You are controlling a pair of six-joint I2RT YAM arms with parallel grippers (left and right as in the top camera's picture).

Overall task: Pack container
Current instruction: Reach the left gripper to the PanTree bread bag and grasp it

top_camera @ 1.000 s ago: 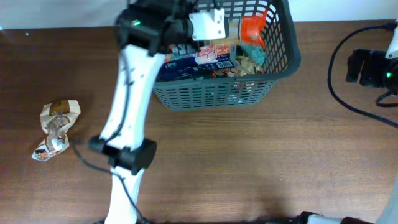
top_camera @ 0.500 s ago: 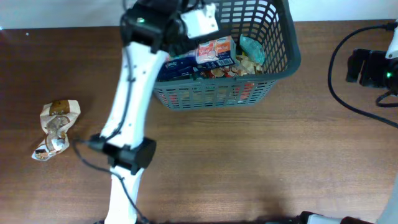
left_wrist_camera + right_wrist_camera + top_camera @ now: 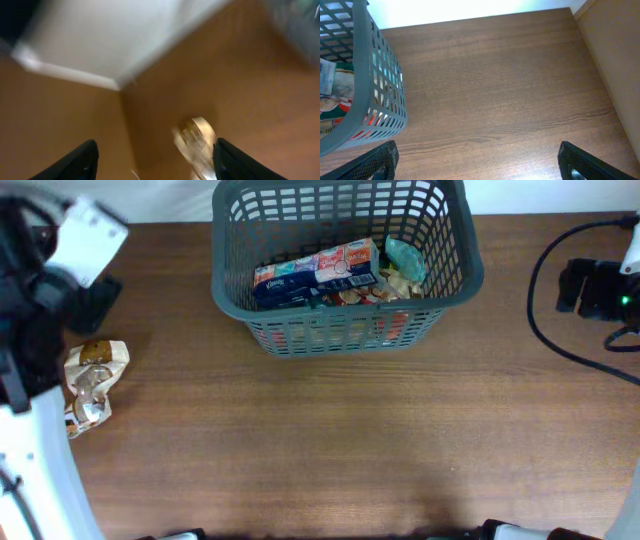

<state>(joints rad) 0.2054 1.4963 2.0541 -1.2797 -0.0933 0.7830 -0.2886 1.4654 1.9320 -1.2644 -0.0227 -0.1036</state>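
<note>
I need to bring my left gripper down and back onto its clear middle (image 3: 91, 382) and close, because the crumpled clear and gold packet is still outside the basket (image 3: 455, 275).
The dark grey basket (image 3: 455, 275) stands at the back middle of the table and holds several packets, among them a blue and white tissue pack (image 3: 320, 268). It also shows in the right wrist view (image 3: 380, 85). A crumpled clear and gold packet (image 3: 92, 380) lies on the table at the left. My left gripper (image 3: 155, 167) is open and empty, high above that packet (image 3: 197, 145); its view is blurred. In the overhead view the left arm (image 3: 45, 290) fills the left edge. My right gripper (image 3: 477, 162) is open and empty over bare table right of the basket.
The right arm's gripper and black cables (image 3: 590, 290) sit at the far right edge. A white wall (image 3: 115, 35) lies behind the table's left back corner. The brown wooden table (image 3: 350, 440) stretches in front of the basket.
The left arm has swung from over the basket to the far left, above the crumpled packet. An orange packet it held over the basket a second ago is now in the basket. The right arm has not moved.
</note>
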